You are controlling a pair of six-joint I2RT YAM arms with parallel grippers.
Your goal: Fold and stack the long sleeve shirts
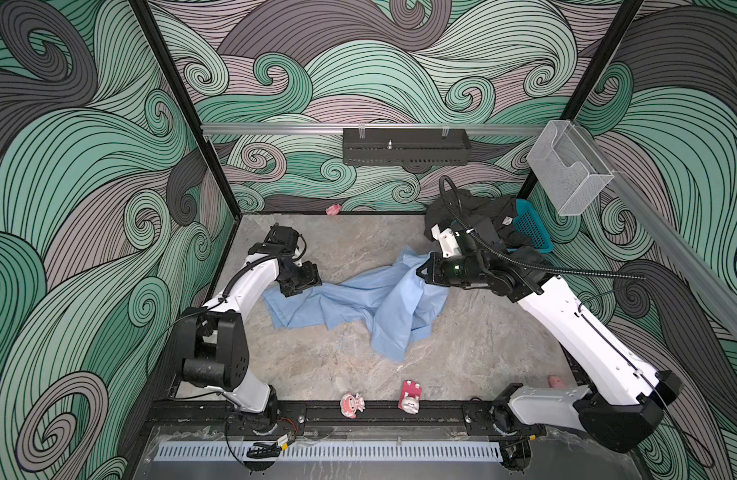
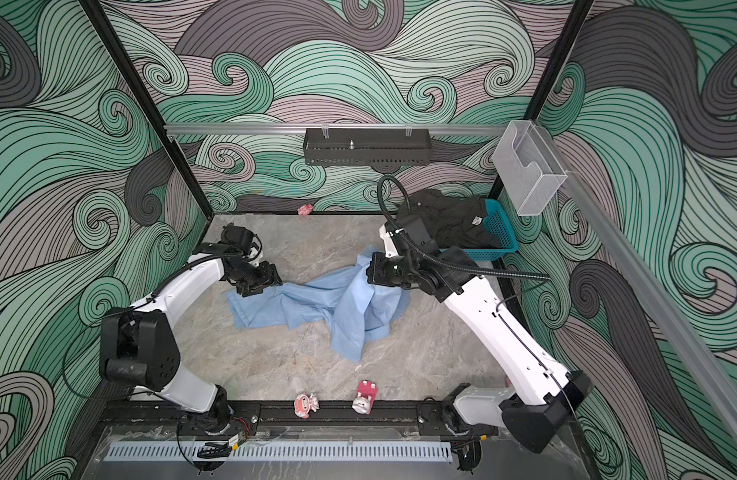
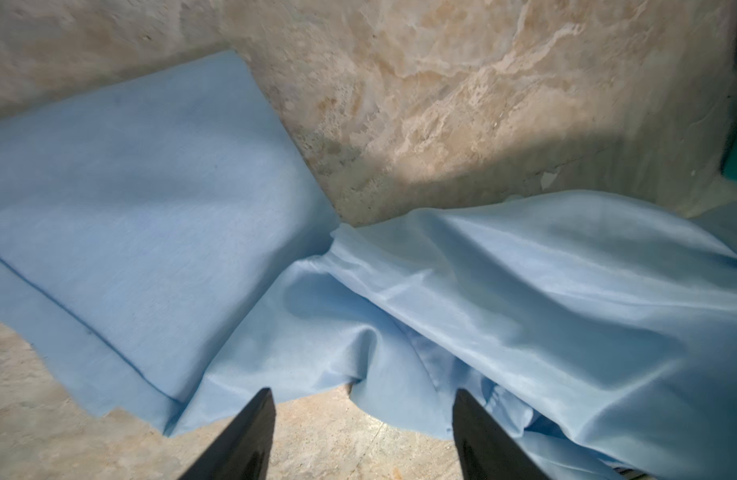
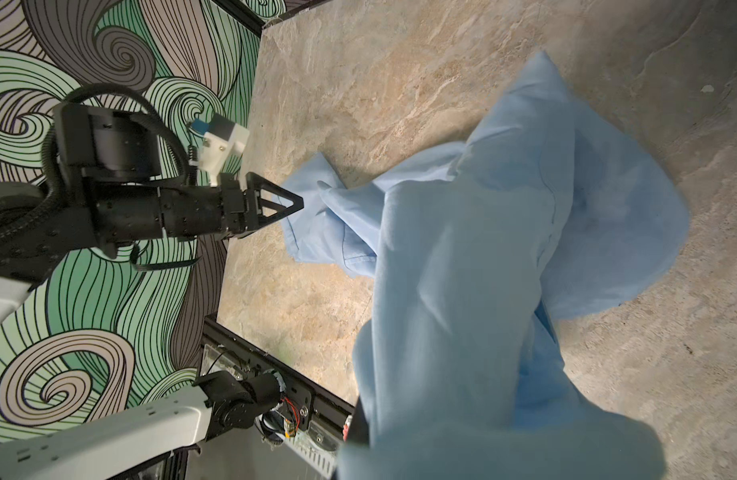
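The shirt lies crumpled. My right gripper rises next and carries the heap of the shirt outward, freeing it over the bare far tabletop, outward of the gripper.
A light blue long sleeve shirt point(image 1: 358, 299) point(image 2: 317, 299) lies crumpled mid-table. My right gripper point(image 1: 421, 270) point(image 2: 369, 270) is shut on a bunch of it at its right end, raised off the table. In the right wrist view the cloth point(image 4: 462, 249) drapes over the jaws, so only one dark finger point(image 4: 358, 424) shows. My left gripper point(image 1: 293, 291) point(image 2: 250, 291) point(image 3: 362, 395) hangs open at the shirt's left end, with a cloth edge point(image 3: 383, 374) just ahead of the tips. The dark long sleeve shirt point(image 1: 483, 212) point(image 2: 446, 220) is heaped in the teal basket point(image 1: 533, 226) point(image 2: 504, 232).
Two small toys point(image 1: 352, 405) point(image 1: 410, 397) sit at the table's front edge. A pink scrap point(image 1: 333, 209) lies at the back wall. A black tray point(image 1: 406, 146) hangs on the rear rail, and a clear box point(image 1: 568, 166) on the right one.
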